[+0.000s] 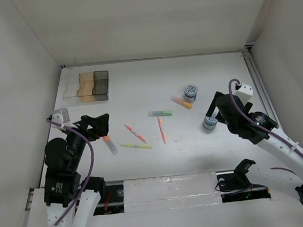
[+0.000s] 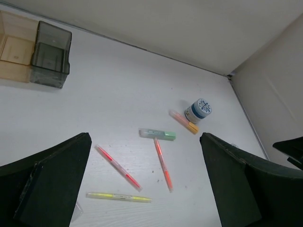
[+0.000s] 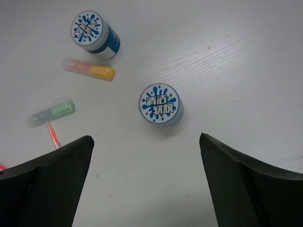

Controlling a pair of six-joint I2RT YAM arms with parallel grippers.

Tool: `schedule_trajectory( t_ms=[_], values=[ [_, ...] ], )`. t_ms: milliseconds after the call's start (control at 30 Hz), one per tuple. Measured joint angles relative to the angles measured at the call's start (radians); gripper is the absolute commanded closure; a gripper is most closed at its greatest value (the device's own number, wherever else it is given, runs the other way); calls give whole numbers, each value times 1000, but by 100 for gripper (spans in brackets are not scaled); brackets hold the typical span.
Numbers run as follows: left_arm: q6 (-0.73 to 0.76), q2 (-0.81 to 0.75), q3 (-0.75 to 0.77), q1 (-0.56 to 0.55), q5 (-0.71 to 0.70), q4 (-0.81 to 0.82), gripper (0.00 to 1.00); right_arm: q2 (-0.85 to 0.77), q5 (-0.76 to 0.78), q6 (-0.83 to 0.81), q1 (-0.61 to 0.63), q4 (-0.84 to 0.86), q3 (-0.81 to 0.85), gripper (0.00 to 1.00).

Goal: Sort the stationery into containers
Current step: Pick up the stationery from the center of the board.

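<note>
My right gripper needs to move outward, to the left in the top view, and down around the far jar's lid (image 1: 190,89) (image 3: 86,28), because that lid is farther outward and lower than my gripper.
Three joined bins stand at the far left: clear (image 1: 71,88), amber (image 1: 87,86) and dark grey (image 1: 101,85). A red pen (image 1: 135,133), a yellow pen (image 1: 136,146), an orange-red pen (image 1: 161,129), a green highlighter (image 1: 160,113), an orange-capped marker (image 1: 181,102) and another short marker (image 1: 110,145) lie mid-table. One blue-and-white jar (image 1: 191,91) stands by the orange-capped marker, another (image 3: 160,104) just ahead of my right gripper (image 3: 146,137). The right gripper is open and empty above the table. My left gripper (image 2: 145,137) is open and empty, above the pens (image 2: 117,168).
White walls enclose the table on the left, back and right. A metal rail (image 1: 258,81) runs along the right edge. The arm bases and a white strip (image 1: 169,189) sit at the near edge.
</note>
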Motion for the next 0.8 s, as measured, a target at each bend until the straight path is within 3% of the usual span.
schedule_trajectory(
  t_ms=[433, 600, 800],
  values=[
    [-38, -2, 0, 0, -108, -26, 0, 41, -55, 10, -49, 29, -11, 0],
    [-47, -24, 0, 0, -131, -31, 0, 144, -94, -12, -87, 73, -21, 0],
    [-49, -23, 1, 0, -136, -34, 0, 288, -148, -157, -109, 174, -11, 0]
  ],
)
